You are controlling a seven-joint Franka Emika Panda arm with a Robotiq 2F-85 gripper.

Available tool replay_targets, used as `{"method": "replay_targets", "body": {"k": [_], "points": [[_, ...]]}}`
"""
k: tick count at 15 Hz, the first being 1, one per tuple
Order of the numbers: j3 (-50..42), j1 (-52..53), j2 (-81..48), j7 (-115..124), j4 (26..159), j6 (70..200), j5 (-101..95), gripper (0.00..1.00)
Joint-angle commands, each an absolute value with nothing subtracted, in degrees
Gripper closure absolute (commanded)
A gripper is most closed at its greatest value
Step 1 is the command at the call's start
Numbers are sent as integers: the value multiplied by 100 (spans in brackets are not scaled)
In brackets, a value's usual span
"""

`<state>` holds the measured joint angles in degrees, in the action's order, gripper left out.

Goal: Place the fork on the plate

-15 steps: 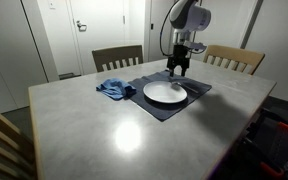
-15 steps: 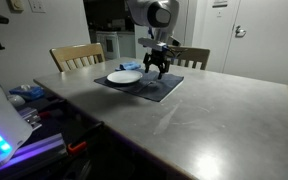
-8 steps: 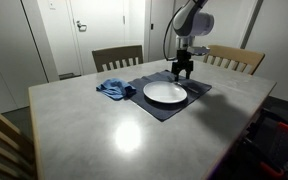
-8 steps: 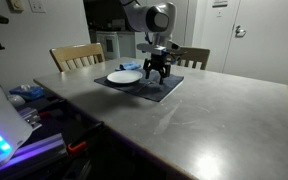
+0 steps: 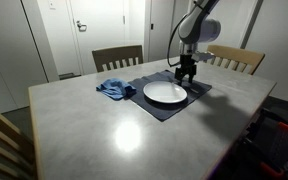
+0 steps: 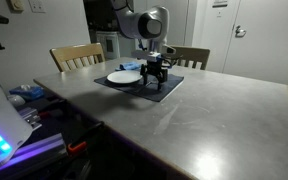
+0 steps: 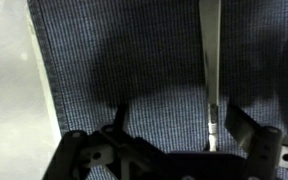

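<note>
My gripper needs to rise slightly over the fork's narrow part next and then close, because the fork (image 7: pixel 211 60) runs between my fingers low over the mat.
The fork (image 7: pixel 211 60) is a thin silver handle lying on the dark blue placemat (image 7: pixel 124 50). In the wrist view it runs up the frame between my fingers, closer to the right one. My gripper (image 7: pixel 179 128) is open, low over the mat and straddling the fork's end. In both exterior views the gripper (image 5: pixel 187 76) (image 6: pixel 154 78) hangs just beside the white plate (image 5: pixel 165 93) (image 6: pixel 123 76), which is empty. The fork shows as a thin silver line in those views.
A crumpled blue cloth (image 5: pixel 114 89) lies on the grey table (image 5: pixel 104 125) beside the placemat (image 5: pixel 176 108). Wooden chairs (image 5: pixel 117 57) (image 5: pixel 234 58) stand at the far edge. Equipment with lights (image 6: pixel 9 125) sits by the table's side.
The gripper has shifted sideways away from the plate's far rim and dropped lower over the placemat. The plate and cloth have not moved.
</note>
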<state>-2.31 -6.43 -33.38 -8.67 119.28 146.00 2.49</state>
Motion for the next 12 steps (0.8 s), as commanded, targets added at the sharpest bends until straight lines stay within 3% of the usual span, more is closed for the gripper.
{"method": "replay_targets", "body": {"k": [1, 7, 12], "points": [[-450, -437, -3105, -575, 12486, 15336, -164, 0], [-823, 39, -2893, 41, 12778, 15732, -833, 0], [-696, 148, -2812, 129, 12780, 15332, -825, 0]]}}
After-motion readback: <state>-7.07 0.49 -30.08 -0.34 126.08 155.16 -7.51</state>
